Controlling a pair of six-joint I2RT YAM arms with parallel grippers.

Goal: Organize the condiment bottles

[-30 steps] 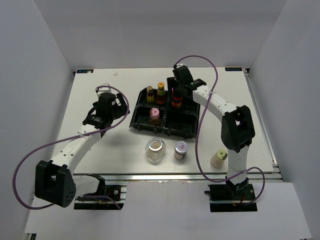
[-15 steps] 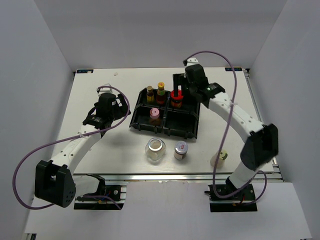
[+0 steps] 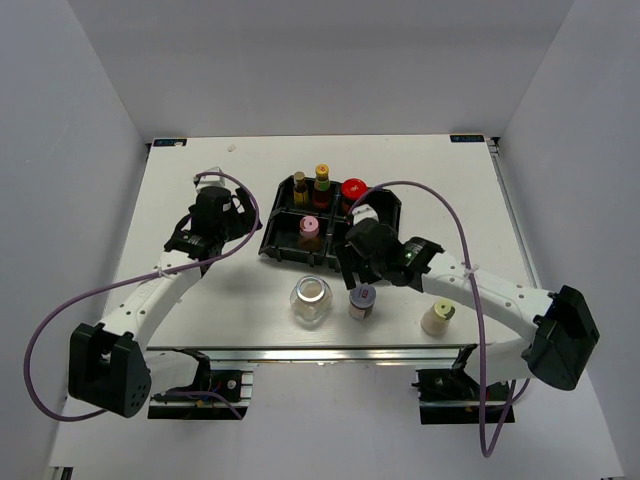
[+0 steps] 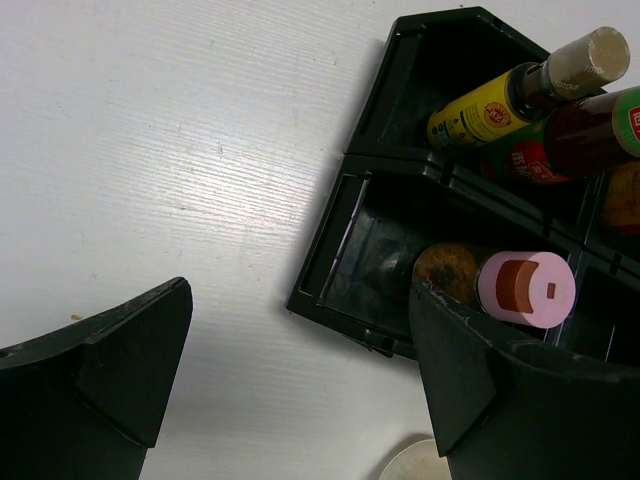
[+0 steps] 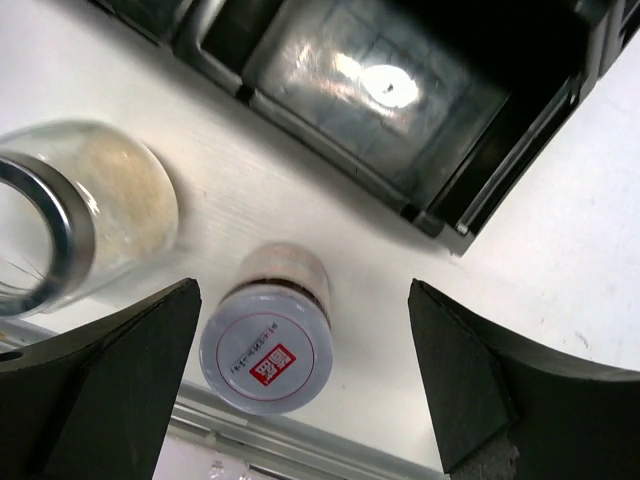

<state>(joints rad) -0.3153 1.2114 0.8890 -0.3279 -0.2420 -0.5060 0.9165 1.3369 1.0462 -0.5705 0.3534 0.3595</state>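
Observation:
My right gripper should next go down and pull back from the tray around the silver-lidded jar's lid [image 3: 363, 295] [image 5: 267, 350], since the jar is closer to the table's front edge.
The black tray [image 3: 283, 232] holds two slim dark bottles [image 3: 300, 188] [image 3: 322, 180] in its back left compartment. The red-lidded jar [image 3: 354, 189] is in the back right one, and the pink-capped bottle [image 3: 310, 228] is in the front left one. In front of the tray stand the clear glass jar [image 3: 311, 300], the silver-lidded jar [image 3: 361, 298] and the cream bottle [image 3: 437, 317]. My right gripper [image 3: 357, 280] is open just above the silver-lidded jar [image 5: 265, 345], which sits between its fingers [image 5: 110, 380]. My left gripper [image 3: 195, 238] is open and empty, left of the tray [image 4: 340, 230].
The tray's front right compartment [image 5: 380, 90] is empty. In the right wrist view the glass jar [image 5: 70, 215] stands close to the left of the silver-lidded jar, by the table's metal front edge [image 5: 300, 450]. The left wrist view shows the pink cap [image 4: 525, 288] and the yellow-labelled slim bottle [image 4: 500, 100].
My right gripper has let go of the red-lidded jar in the back right compartment and has swung to the front, over the silver-lidded jar. The left arm has not moved.

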